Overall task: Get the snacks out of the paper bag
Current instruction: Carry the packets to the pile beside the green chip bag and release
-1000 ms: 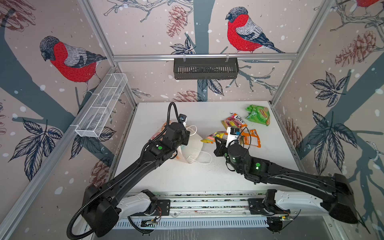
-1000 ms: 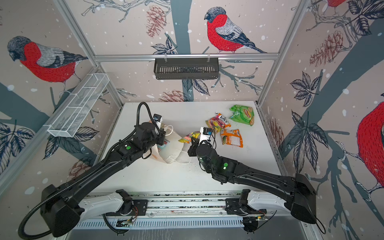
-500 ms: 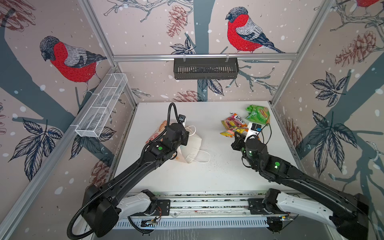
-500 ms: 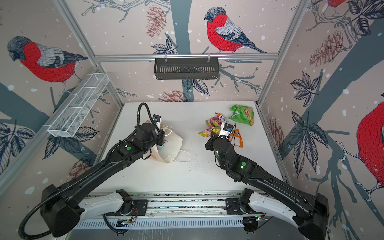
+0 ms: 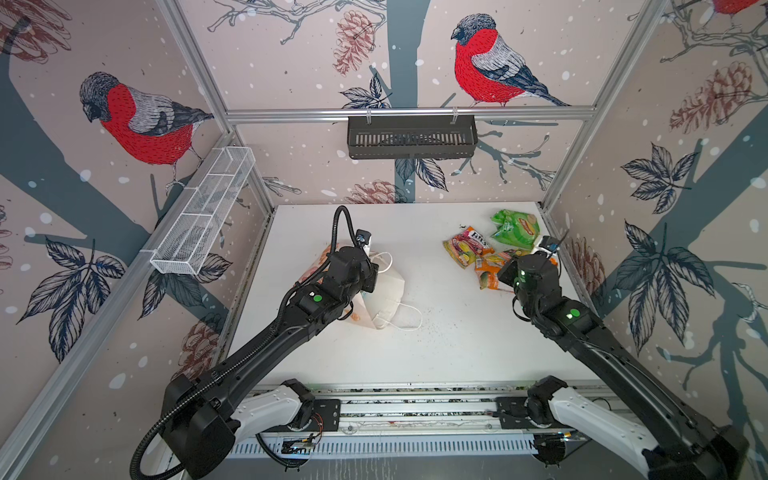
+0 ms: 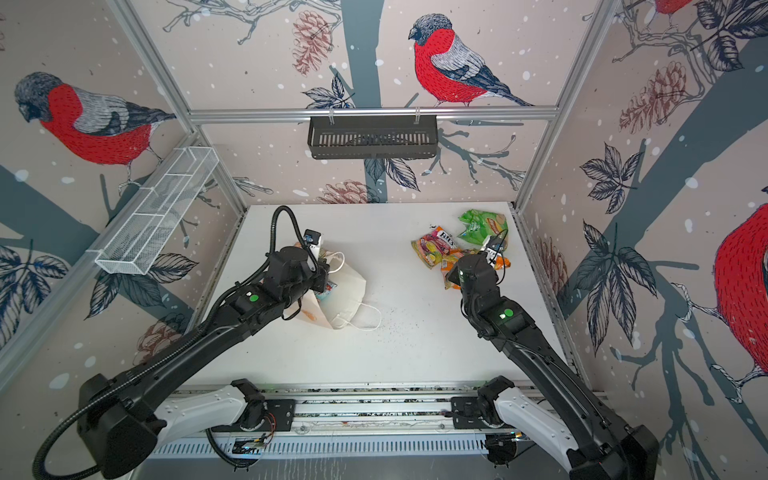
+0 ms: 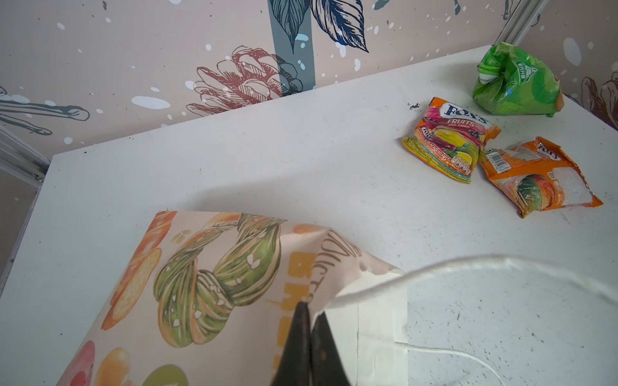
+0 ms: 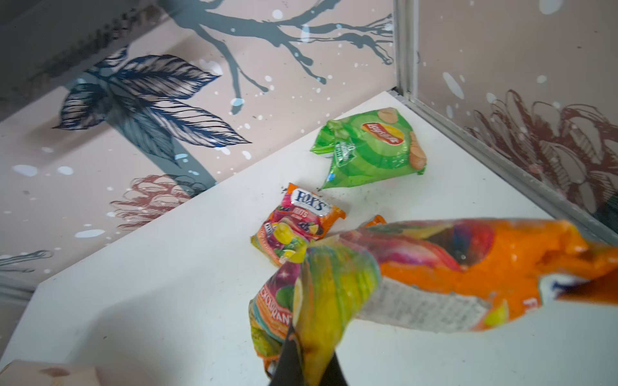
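Observation:
I should next move my right gripper outward and down to release the held packet on the bare tabletop beside the green packet.
The cream paper bag (image 5: 388, 291) (image 6: 347, 293) lies on its side at the table's left-middle, its printed side (image 7: 200, 284) facing up. My left gripper (image 7: 309, 305) is shut on the rim at the bag's mouth, beside a white cord handle (image 7: 468, 267). My right gripper (image 8: 311, 344) is shut on a multicoloured yellow-and-orange snack packet (image 8: 337, 294), held just above the table at the back right. Three snacks lie there: a green packet (image 5: 515, 228) (image 8: 371, 147), a multicoloured candy packet (image 5: 467, 245) (image 7: 448, 143) and an orange packet (image 7: 538, 177).
A black slotted basket (image 5: 411, 137) hangs on the back wall and a white wire basket (image 5: 203, 220) on the left wall. The right wall's metal rail (image 8: 501, 160) runs close to the snacks. Dark crumbs (image 5: 432, 328) speckle the table by the bag.
My right arm has swung from the bag's mouth to the back right, carrying the packet to the other snacks. The left gripper and the bag have stayed put.

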